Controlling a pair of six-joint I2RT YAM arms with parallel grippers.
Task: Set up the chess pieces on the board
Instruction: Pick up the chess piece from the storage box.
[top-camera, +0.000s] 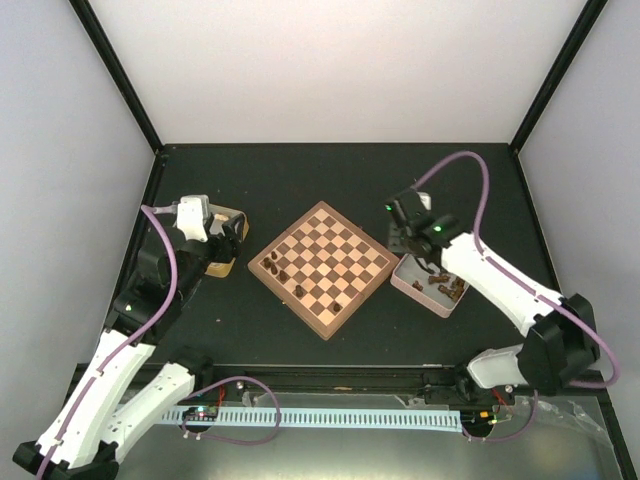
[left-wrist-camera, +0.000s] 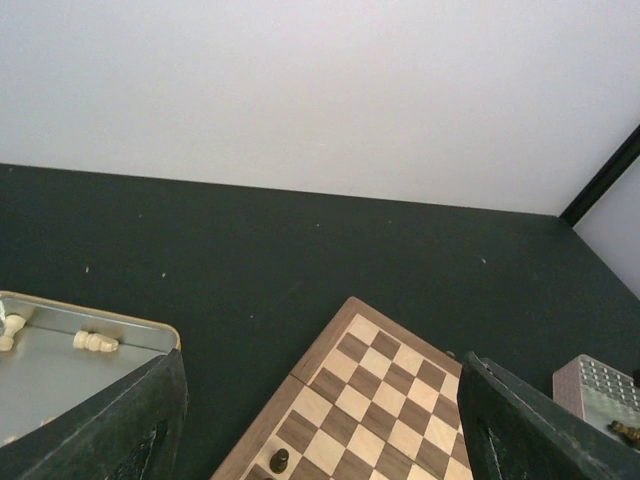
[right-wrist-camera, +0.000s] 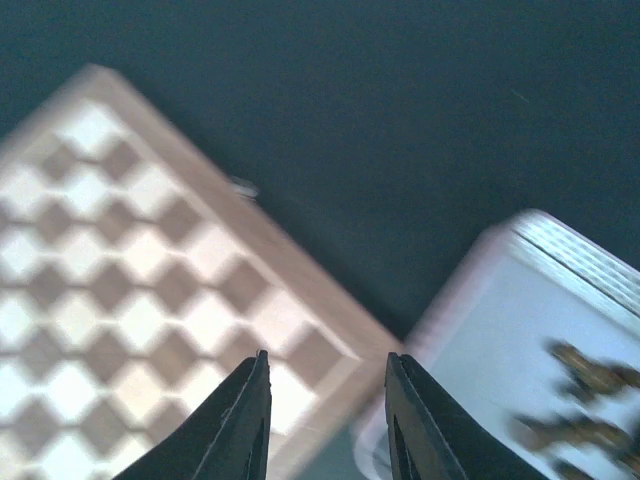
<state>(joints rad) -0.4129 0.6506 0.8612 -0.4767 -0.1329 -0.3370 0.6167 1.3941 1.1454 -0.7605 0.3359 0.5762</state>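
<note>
I will move my right gripper to the right in the top view next and lower it to the dark pieces, because their tray is below on that side.
The checked board (top-camera: 330, 250) lies diamond-wise mid-table. Several dark brown chess pieces (top-camera: 283, 271) stand along its near-left edge; one shows in the left wrist view (left-wrist-camera: 279, 460). More dark pieces (top-camera: 446, 287) lie in the pink tray (top-camera: 415, 283) right of the board, blurred in the right wrist view (right-wrist-camera: 590, 395). My right gripper (top-camera: 408, 243) hovers between the board's right corner and the pink tray, open and empty (right-wrist-camera: 328, 425). My left gripper (top-camera: 228, 234) is open and empty (left-wrist-camera: 320, 440) above the gold tray, facing the board (left-wrist-camera: 390, 390).
The gold tray (top-camera: 222, 265) left of the board holds pale beige pieces (left-wrist-camera: 95, 341). Black frame posts and white walls bound the dark table. The pink tray's corner (left-wrist-camera: 600, 385) shows at the right of the left wrist view.
</note>
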